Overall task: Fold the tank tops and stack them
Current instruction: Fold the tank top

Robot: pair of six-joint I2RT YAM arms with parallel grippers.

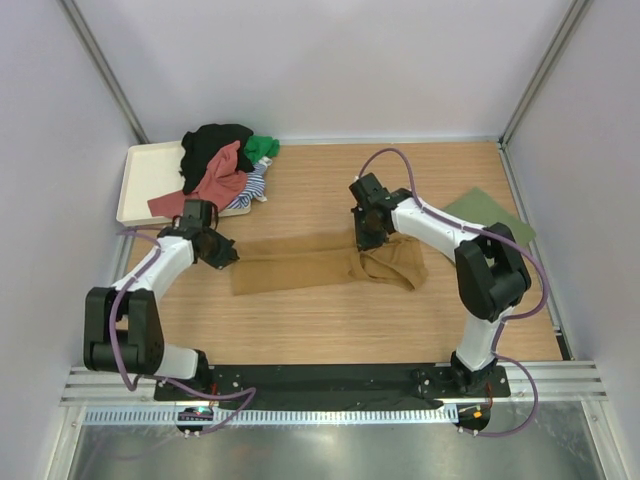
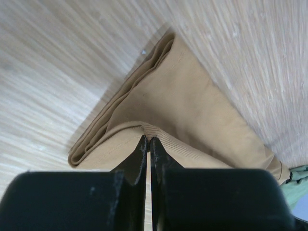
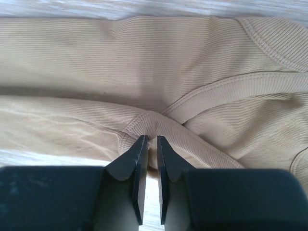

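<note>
The tank top's strap end is crumpled and crooked, so my right gripper will open, then go back and to the right in the top view onto the strap end's near corner.
A mustard brown tank top lies folded into a long strip across the middle of the table. My left gripper is at its left end. In the left wrist view that gripper is shut on the ribbed hem of the folded cloth. My right gripper is over the strap end on the right. In the right wrist view its jaws stand a narrow gap apart, with a bunched fold of the ribbed cloth just at the tips. Several more tank tops, black, red, green and striped, lie heaped at the back left.
The heap rests partly on a cream tray at the back left corner. A flat olive green top lies at the right edge, behind my right arm. White walls close in the table on three sides.
</note>
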